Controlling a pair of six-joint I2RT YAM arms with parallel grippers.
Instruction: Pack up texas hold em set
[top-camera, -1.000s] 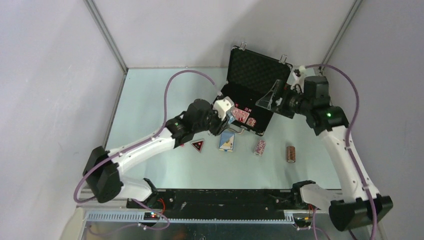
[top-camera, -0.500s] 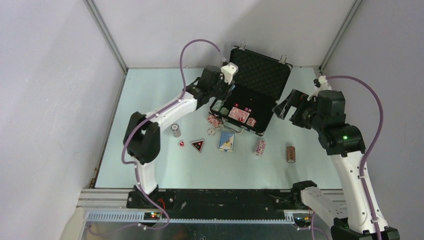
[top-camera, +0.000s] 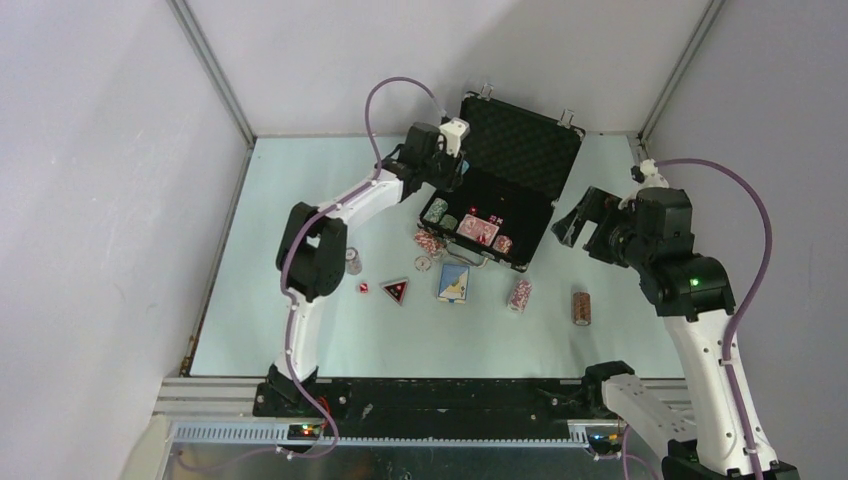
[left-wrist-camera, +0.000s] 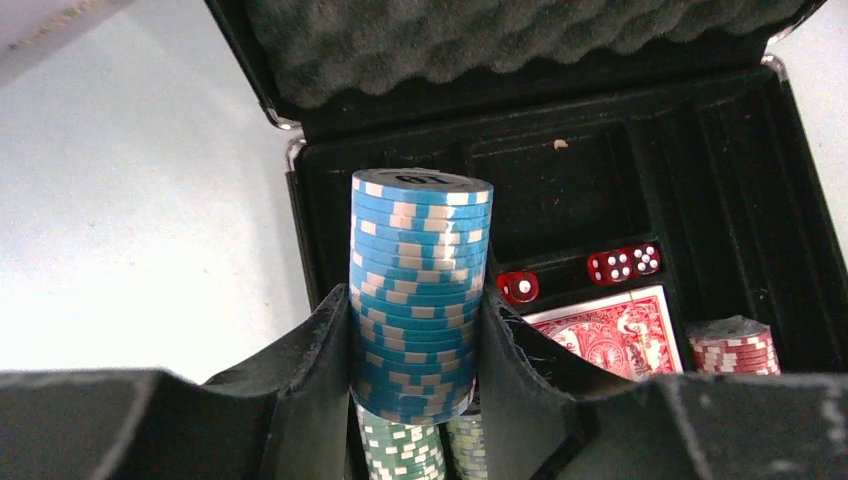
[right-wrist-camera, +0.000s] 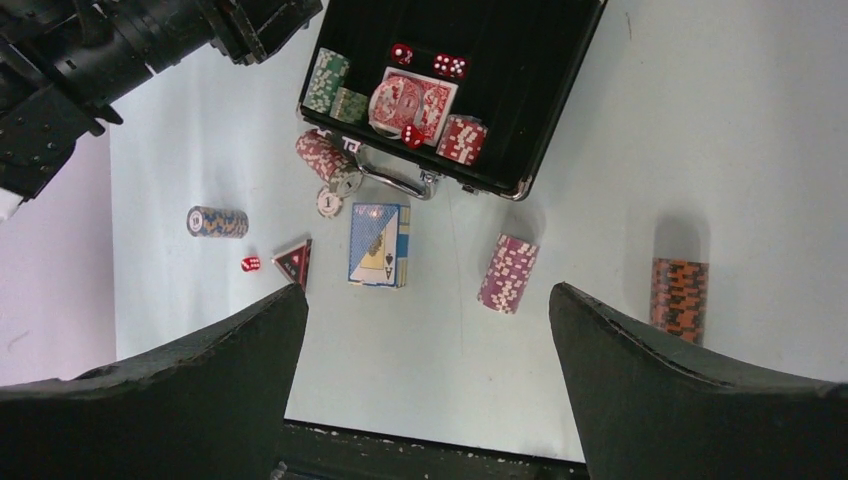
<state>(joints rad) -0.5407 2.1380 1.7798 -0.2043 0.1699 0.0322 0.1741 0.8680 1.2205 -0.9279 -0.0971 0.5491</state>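
Note:
My left gripper carries the blue stack toward the end of the case next, then down into the case's end slot, which is still free behind the green stack.
The black foam-lined case (top-camera: 520, 150) lies open at the back of the table. My left gripper (top-camera: 446, 172) (left-wrist-camera: 415, 340) hangs over its left end, shut on a blue chip stack (left-wrist-camera: 420, 290) lying on its side. Green stacks (left-wrist-camera: 400, 445) lie in the tray right below it. Also inside are the red deck (left-wrist-camera: 610, 335) (right-wrist-camera: 412, 103), red dice (left-wrist-camera: 625, 263) and a red/white stack (left-wrist-camera: 735, 347). My right gripper (top-camera: 575, 222) (right-wrist-camera: 428, 320) is open and holds nothing, in the air to the right of the case.
In front of the case lie a blue deck (top-camera: 454, 282) (right-wrist-camera: 378, 245), black triangle (top-camera: 395, 291), red die (top-camera: 364, 288), white button (top-camera: 423, 264) and several chip stacks: red (top-camera: 428, 241), blue-yellow (top-camera: 352, 261), purple (top-camera: 519, 295) and orange (top-camera: 581, 307).
My left gripper carried the blue stack from the case's front left corner to above its back left end. The right gripper drew back from the case to the right.

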